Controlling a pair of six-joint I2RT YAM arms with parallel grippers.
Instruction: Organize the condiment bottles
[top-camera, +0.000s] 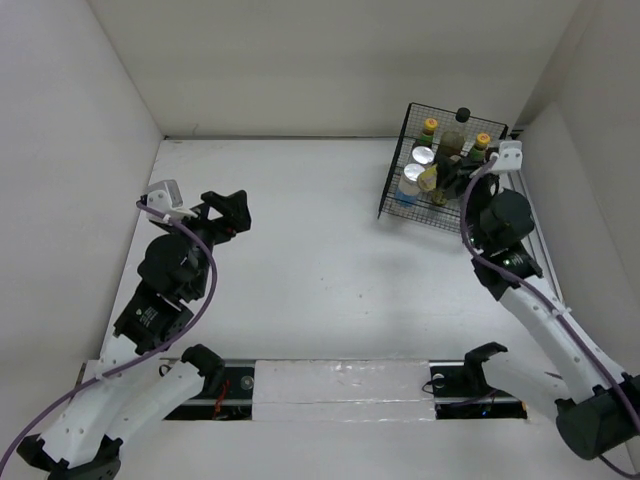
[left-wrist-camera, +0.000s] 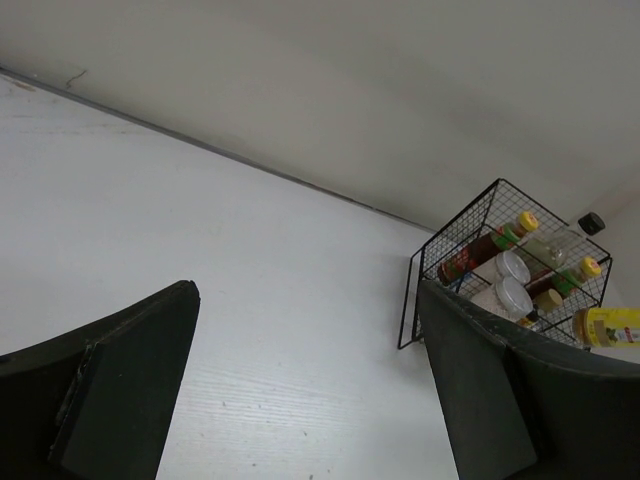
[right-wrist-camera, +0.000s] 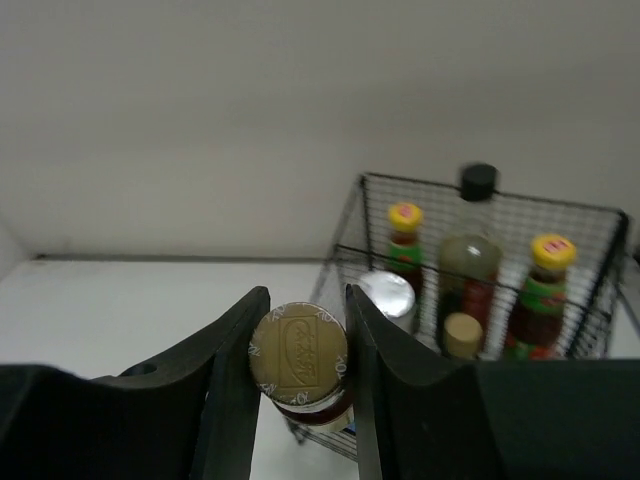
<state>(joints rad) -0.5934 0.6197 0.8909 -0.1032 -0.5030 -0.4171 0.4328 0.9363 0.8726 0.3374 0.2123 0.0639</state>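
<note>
My right gripper should next move down with a tilt into the basket's near row (top-camera: 442, 213) next to the silver-capped jars and let go of the cap, because that spot is empty.
My right gripper (right-wrist-camera: 304, 300) is shut on a tiny yellow bottle; its dull gold cap (right-wrist-camera: 298, 353) is pinched between both fingers. In the top view this bottle (top-camera: 430, 180) hangs at the near side of the black wire basket (top-camera: 398, 205). Inside the basket stand a tall dark black-capped bottle (right-wrist-camera: 470, 250), two brown yellow-capped bottles (right-wrist-camera: 404, 235) (right-wrist-camera: 549, 270), two silver-white-capped jars (right-wrist-camera: 386, 293) and a small tan-capped one (right-wrist-camera: 462, 335). My left gripper (top-camera: 228, 210) is open and holds nothing, far to the left over bare table.
The basket sits in the far right corner, close to the right wall (top-camera: 590, 120) and the back wall. The right arm (top-camera: 520, 280) reaches along the right side. White walls enclose the table on three sides.
</note>
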